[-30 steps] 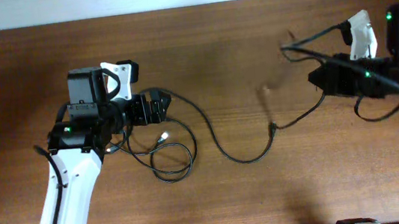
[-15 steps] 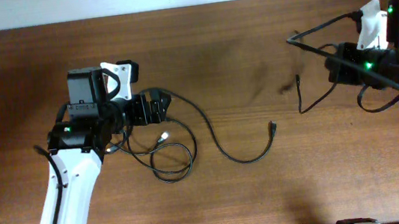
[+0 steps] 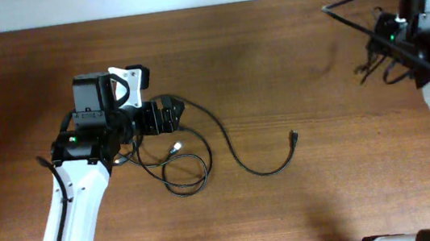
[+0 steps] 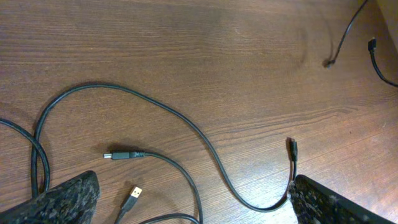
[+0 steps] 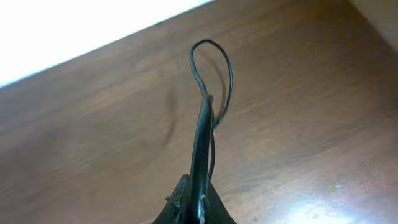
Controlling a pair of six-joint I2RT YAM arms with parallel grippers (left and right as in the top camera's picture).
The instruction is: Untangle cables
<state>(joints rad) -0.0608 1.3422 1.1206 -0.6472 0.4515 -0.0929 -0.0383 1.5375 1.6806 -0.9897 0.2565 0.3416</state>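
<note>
Next, my right gripper should move farther to the right in the overhead view and down toward the table, since the held cable hangs clear of the loops.
Several thin black cables lie in loose loops [image 3: 181,166] at the table's left. One long cable [image 3: 240,160] runs right from them to a plug end [image 3: 294,136]. My left gripper [image 3: 175,113] hovers open over the loops. In the left wrist view its fingers [image 4: 193,190] straddle a USB plug [image 4: 134,196], a second plug [image 4: 118,154] and the long cable [image 4: 205,146]. My right gripper [image 3: 386,30] is at the back right, raised. It is shut on a separate thin cable [image 5: 211,74] that loops beyond the fingers [image 5: 198,190] and dangles [image 3: 369,61].
Thicker black cords [image 3: 349,17] run from the right arm across the back right corner. The table's back edge [image 3: 202,8] meets a white wall. The brown wooden table [image 3: 329,197] is bare at the back middle and front right.
My right gripper has swung to the back right, carrying one cable away from the long cable's end. The left arm and the loops have not moved.
</note>
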